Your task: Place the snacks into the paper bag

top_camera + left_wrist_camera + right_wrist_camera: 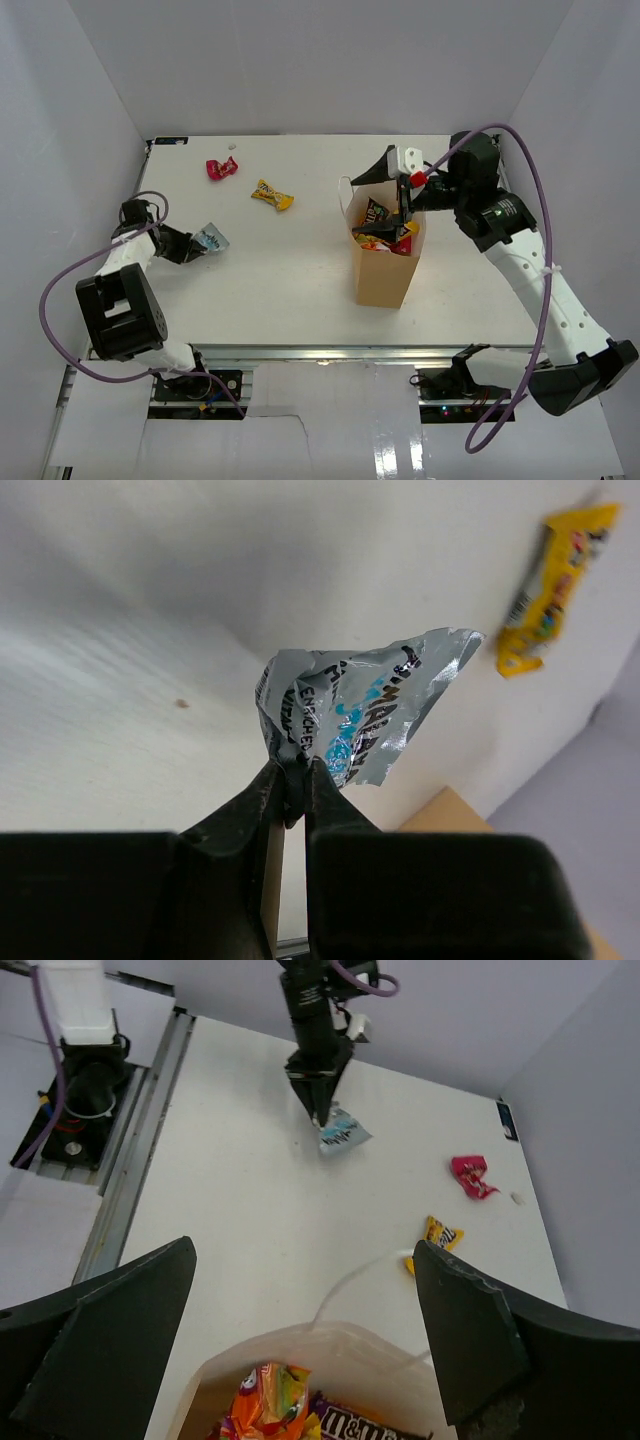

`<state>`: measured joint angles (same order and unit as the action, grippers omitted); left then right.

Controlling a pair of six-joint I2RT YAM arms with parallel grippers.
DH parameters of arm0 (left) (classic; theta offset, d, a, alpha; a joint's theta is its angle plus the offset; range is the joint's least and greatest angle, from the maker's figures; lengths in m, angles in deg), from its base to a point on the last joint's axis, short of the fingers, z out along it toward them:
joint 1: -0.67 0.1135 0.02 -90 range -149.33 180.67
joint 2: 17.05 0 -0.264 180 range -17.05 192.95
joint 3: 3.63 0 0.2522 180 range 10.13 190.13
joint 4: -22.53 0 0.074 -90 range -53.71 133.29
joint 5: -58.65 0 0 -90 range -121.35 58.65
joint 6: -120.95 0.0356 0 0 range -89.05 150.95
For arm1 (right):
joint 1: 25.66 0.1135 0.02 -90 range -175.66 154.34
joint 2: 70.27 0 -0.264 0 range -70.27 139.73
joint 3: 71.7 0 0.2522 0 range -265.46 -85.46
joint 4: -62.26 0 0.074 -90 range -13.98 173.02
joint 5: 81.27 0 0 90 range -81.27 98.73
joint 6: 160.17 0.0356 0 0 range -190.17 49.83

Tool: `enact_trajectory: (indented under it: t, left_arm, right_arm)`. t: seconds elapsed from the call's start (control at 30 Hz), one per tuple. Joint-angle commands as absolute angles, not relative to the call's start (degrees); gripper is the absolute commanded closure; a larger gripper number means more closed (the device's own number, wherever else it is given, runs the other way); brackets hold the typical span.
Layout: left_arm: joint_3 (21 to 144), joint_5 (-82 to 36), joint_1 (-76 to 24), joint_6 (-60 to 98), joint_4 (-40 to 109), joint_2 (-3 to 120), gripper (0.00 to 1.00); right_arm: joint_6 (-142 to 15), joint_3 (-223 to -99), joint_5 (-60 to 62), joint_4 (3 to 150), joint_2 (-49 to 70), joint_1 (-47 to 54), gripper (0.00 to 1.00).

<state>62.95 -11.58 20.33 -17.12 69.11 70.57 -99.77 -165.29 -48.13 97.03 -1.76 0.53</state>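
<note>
The silver-and-blue packet is far to the left of my right gripper in the top view. I need to move my right gripper from the bag (383, 275) onto the silver-and-blue packet's loose end (221, 239) next.
The tan paper bag (383, 275) stands upright right of the table's centre, with an orange packet (262, 1405) and a purple packet (372, 1428) among the snacks inside. My right gripper (392, 195) hovers open just above the bag's mouth (330, 1345), holding nothing. On the left, my left gripper (293, 772) is shut on the corner of a silver-and-blue snack packet (360, 715), low over the table. A yellow packet (272, 195) and a red packet (221, 168) lie loose at the back of the table.
White walls enclose the table on three sides. The bag's thin white handle (372, 1268) loops up on its left side. A metal rail (130, 1150) runs along the table's near edge by the left arm's base.
</note>
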Motion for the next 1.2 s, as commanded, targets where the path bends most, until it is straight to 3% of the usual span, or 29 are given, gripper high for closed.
enact_trajectory:
  t: [0.0, 0.07, 0.23, 0.37, 0.57, 0.63, 0.73, 1.0, 1.17]
  left_arm:
    - [61.6, 2.8, 20.4, -9.1, 61.2, 64.7, 0.89]
    - [59.5, 13.1, 20.4, -6.7, 57.5, 62.2, 0.89]
    - [56.1, 25.3, 17.6, -7.2, 48.7, 58.5, 0.92]
    - [53.2, 32.5, 14.0, -9.9, 41.6, 56.0, 0.92]
    - [51.6, 38.4, 8.5, -10.8, 36.9, 52.5, 0.92]
    - [51.6, 40.0, 7.4, -11.0, 36.7, 52.0, 0.92]
    - [51.8, 42.0, 6.1, -12.7, 34.5, 52.2, 0.92]
    - [51.0, 44.8, 2.4, -15.7, 34.3, 51.4, 0.91]
    - [49.9, 45.6, 0.7, -16.3, 34.3, 49.8, 0.90]
  right_arm:
    - [-114.2, -170.8, -59.2, 104.4, 0.9, 2.2, 0.05]
    - [-119.3, -172.9, -58.8, 106.7, 3.1, 3.4, 0.05]
    - [-121.1, -177.2, -50.4, 108.5, 6.5, 10.9, 0.05]
    - [-115.9, -173.7, -31.4, 101.2, 7.2, 22.1, 0.07]
    - [-126.7, -170.5, -14.3, 98.6, 9.7, 34.2, 0.07]
    - [-140.3, -169.2, -13.0, 102.4, 10.1, 36.5, 0.06]
    - [-159.0, -166.2, -10.0, 105.4, 10.3, 37.4, 0.05]
    - [-166.3, -166.8, -4.5, 101.5, 16.1, 37.4, 0.08]
    - [-170.1, -166.8, 0.8, 99.8, 19.4, 37.4, 0.19]
